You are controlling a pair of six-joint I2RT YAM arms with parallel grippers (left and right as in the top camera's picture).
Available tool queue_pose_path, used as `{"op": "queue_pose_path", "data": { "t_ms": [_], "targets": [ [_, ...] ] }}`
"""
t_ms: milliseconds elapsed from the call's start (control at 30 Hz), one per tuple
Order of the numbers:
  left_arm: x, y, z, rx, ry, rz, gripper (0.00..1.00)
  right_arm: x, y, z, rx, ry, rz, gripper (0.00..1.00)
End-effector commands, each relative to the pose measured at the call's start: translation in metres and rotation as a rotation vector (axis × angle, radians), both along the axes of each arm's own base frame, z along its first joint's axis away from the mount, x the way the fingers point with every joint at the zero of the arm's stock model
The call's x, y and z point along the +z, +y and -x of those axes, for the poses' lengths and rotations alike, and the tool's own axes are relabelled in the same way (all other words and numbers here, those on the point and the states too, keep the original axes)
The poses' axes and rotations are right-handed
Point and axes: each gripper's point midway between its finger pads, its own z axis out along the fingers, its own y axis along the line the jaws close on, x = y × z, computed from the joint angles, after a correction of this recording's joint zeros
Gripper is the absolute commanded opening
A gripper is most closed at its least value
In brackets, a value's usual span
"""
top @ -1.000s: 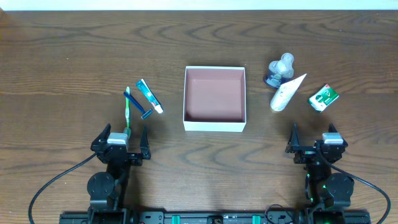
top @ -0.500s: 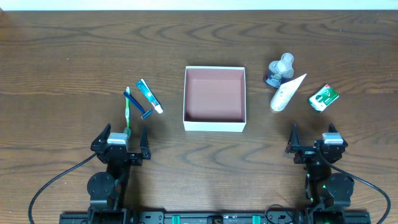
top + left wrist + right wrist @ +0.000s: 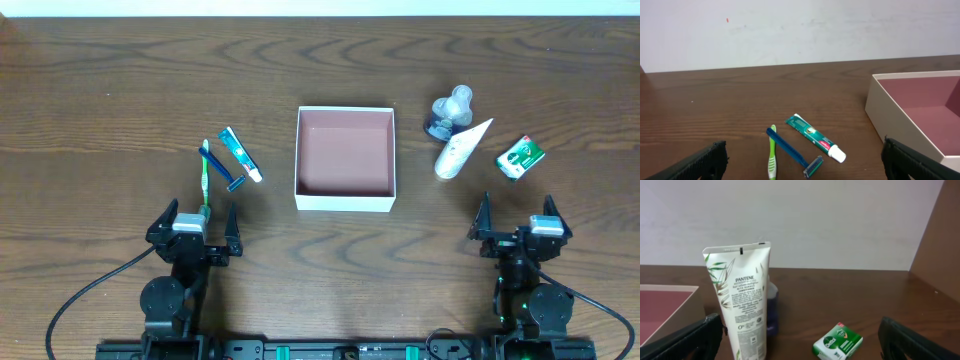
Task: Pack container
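Observation:
My right gripper will go up and away from my base next. Then it will tilt down onto the white Pantene tube's flat top end [image 3: 475,129] [image 3: 737,249].
The container [image 3: 345,203], a shallow white box with a reddish-brown floor, stands empty at the table's middle. It also shows in the left wrist view [image 3: 890,107] and the right wrist view [image 3: 660,305]. A green toothbrush [image 3: 206,180], a blue razor [image 3: 222,170] and a small toothpaste tube [image 3: 240,155] lie left of it, just ahead of my open, empty left gripper [image 3: 199,215] [image 3: 804,150]. A white Pantene tube [image 3: 460,148] [image 3: 742,300], a clear bottle [image 3: 450,110] and a green soap box [image 3: 521,157] [image 3: 837,341] lie to the right, ahead of my open, empty right gripper [image 3: 518,212] [image 3: 800,325].
The toothbrush [image 3: 773,157], razor [image 3: 790,150] and toothpaste [image 3: 815,137] lie close together, the razor crossing the toothbrush. The bottle's dark blue base [image 3: 771,310] sits behind the Pantene tube. A white wall runs behind the table's far edge.
My right gripper has risen a little. The left gripper and all the objects have not moved.

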Motion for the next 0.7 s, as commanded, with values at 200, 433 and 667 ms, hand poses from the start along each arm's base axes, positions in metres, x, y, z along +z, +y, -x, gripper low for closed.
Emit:
{"op": "queue_pose_path", "data": {
  "t_ms": [200, 433, 667],
  "targets": [
    [-0.017, 0.000, 0.001, -0.002, 0.054, 0.000, 0.98, 0.019, 0.038, 0.004, 0.221, -0.032, 0.001, 0.99],
    [-0.017, 0.000, 0.001, -0.002, 0.054, 0.000, 0.98, 0.093, 0.048, 0.005, 0.278, 0.044, 0.062, 0.99],
    [-0.017, 0.000, 0.001, -0.002, 0.054, 0.000, 0.98, 0.164, 0.064, -0.032, 0.385, 0.316, 0.021, 0.99]
  ]
}}
